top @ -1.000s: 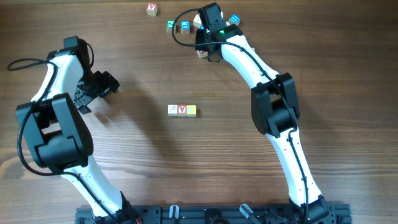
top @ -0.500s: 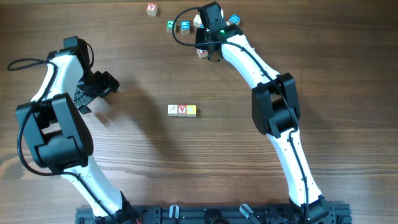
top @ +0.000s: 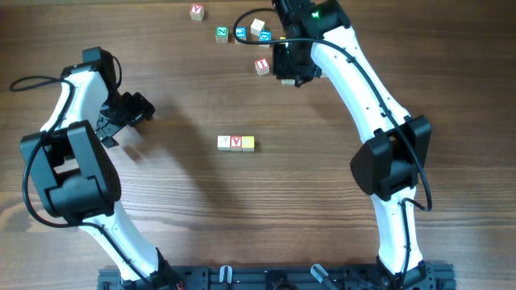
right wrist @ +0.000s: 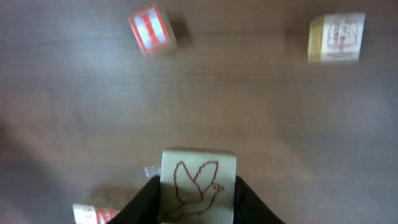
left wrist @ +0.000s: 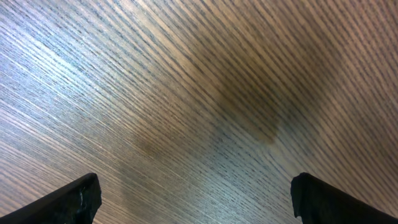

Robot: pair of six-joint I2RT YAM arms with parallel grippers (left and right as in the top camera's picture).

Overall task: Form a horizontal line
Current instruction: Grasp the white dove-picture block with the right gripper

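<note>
I will next move my right gripper back and down to let go of the cream block beside the row's yellow end, because that spot is lower and further back.
A row of three blocks (top: pixel 235 143), white, red-lettered and yellow, lies at the table's middle. My right gripper (top: pixel 289 71) is at the back, shut on a cream block with a red bird drawing (right wrist: pixel 199 183), which it holds above the wood. The jaws (right wrist: pixel 198 199) press on both of the block's sides. A red "I" block (top: pixel 261 66) lies just left of this gripper and also shows in the right wrist view (right wrist: pixel 151 29). My left gripper (top: pixel 133 109) is open and empty over bare wood at the left, with its jaws wide apart (left wrist: pixel 196 199).
Several loose blocks lie at the back edge: a red-lettered one (top: pixel 197 11), a green one (top: pixel 222 34), a blue one (top: pixel 240 33), a white one (top: pixel 257 26) and another blue one (top: pixel 265 36). A yellow-sided picture block (right wrist: pixel 336 37) lies beyond the held block.
My right arm has lifted and swung right and slightly to the front with the bird block in its jaws, uncovering some of the blocks it hid. The left arm has not moved.
</note>
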